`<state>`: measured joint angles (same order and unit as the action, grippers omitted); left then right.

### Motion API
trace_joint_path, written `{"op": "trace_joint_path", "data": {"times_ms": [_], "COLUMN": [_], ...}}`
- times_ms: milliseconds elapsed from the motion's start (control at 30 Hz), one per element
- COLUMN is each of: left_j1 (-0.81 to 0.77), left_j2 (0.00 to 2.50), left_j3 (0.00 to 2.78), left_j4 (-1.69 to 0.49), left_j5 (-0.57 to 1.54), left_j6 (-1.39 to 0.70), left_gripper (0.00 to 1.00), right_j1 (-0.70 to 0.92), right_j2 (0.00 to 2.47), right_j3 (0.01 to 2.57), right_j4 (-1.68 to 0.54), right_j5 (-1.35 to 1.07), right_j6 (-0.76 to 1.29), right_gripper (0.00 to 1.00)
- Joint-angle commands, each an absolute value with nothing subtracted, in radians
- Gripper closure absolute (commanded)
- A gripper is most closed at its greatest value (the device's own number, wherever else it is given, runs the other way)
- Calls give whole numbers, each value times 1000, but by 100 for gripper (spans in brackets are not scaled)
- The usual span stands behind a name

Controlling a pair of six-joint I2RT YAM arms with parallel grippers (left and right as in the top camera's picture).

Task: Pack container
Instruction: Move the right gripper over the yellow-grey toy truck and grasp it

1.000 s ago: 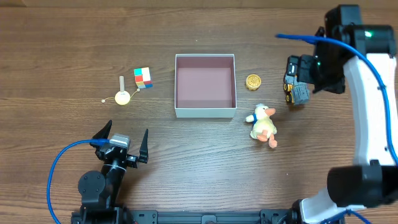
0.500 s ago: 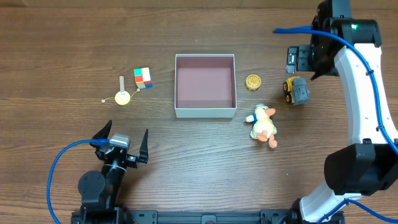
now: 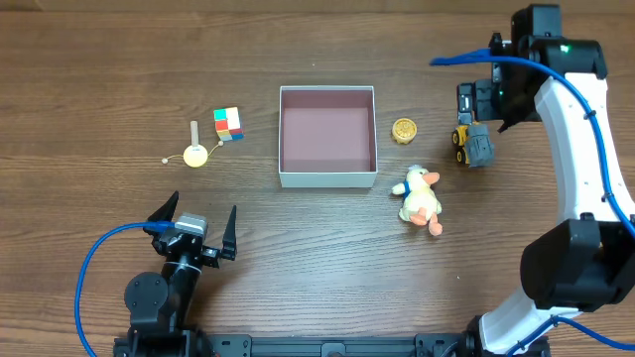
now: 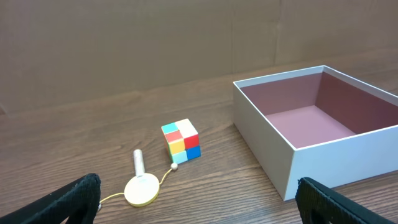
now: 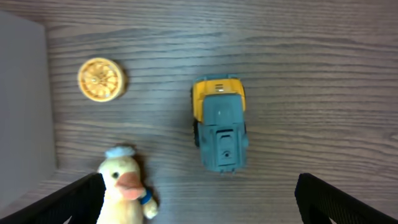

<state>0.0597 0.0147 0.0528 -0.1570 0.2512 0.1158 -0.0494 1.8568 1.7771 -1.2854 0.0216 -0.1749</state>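
The right gripper comes down over the truck (image 3: 472, 145) and its grey body next and closes across its sides, since it already lines up lengthwise below my open fingers.
The container (image 3: 327, 178) is a square white box with a mauve-pink floor, empty, at mid-table; it also shows in the left wrist view (image 4: 323, 158) and at the left edge of the right wrist view (image 5: 22, 93). My right gripper (image 3: 475, 102) is open and empty, hovering just beyond a yellow and grey toy truck (image 3: 472, 145) (image 5: 219, 124) on the table; in its own view the jaws (image 5: 199, 205) frame the truck. A plush duck (image 3: 421, 198) (image 5: 124, 186) and a gold wheel (image 3: 403, 131) (image 5: 101, 79) lie right of the container. My left gripper (image 3: 196, 220) (image 4: 199, 202) is open and empty near the front edge.
A coloured cube (image 3: 228, 124) (image 4: 181, 140) and a yellow disc on a string with a small peg (image 3: 195, 155) (image 4: 142, 188) lie left of the container. Blue cables run from both arms.
My right gripper has pulled back from over the truck toward the far side of the table. The truck stays on the table. The left arm has not moved.
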Motion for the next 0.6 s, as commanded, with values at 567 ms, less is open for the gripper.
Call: {"op": "trace_joint_path", "data": {"times_ms": [567], "left_j1": [65], "left_j2": [6], "left_j3": [48], "left_j4": [-157], "left_j5": [260], "left_j6": [135], "left_gripper": [0], "right_j1": [-69], "right_j2": [1862], "right_j3": [1557], "right_j4": [-1129], "right_j5": [-31], "right_j6": [-232], "right_gripper": [0]}}
